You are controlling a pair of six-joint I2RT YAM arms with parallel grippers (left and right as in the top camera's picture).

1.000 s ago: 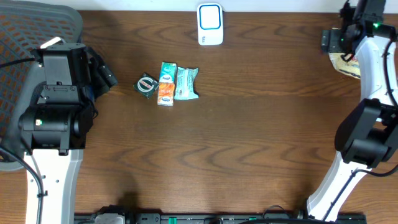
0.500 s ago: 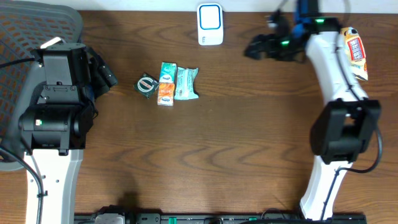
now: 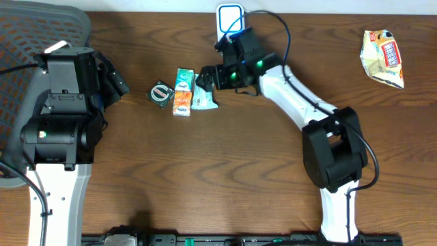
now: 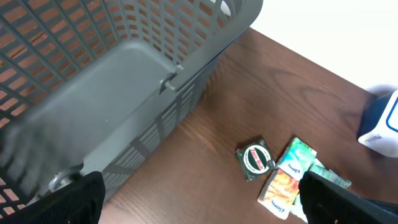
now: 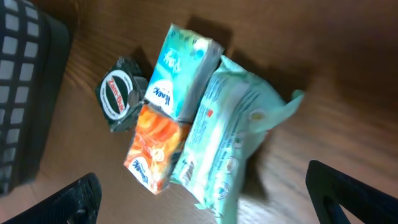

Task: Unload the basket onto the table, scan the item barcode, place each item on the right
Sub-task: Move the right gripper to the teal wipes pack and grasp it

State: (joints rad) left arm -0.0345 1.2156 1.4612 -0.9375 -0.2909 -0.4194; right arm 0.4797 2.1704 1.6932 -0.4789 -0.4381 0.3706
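Note:
My right gripper comes down onto the wipes pack (image 3: 203, 98) (image 5: 226, 132) next, then closes across its width.
Three items lie together left of centre: a small square dark box with a round logo (image 3: 161, 92), a teal and orange tissue pack (image 3: 183, 91) and a teal wipes pack (image 3: 204, 96). No barcode shows on their upper faces. My right gripper (image 3: 203, 78) hovers open just over the wipes pack (image 5: 230, 137), its fingertips (image 5: 348, 193) spread wide to either side of it and touching nothing. The white and blue scanner (image 3: 231, 17) stands at the back edge, partly behind the right arm. At the left, my left gripper (image 3: 115, 80) is open and empty, aimed at the dark box (image 4: 255, 159).
A grey mesh basket (image 4: 112, 81) fills the left side of the table, close behind the left arm. A crumpled snack bag (image 3: 382, 58) lies at the back right. The right arm stretches diagonally from the front right to the item cluster.
The right arm swung from the back right corner, past the scanner, to above the item cluster. The snack bag now lies uncovered at the back right. The left arm has not moved.

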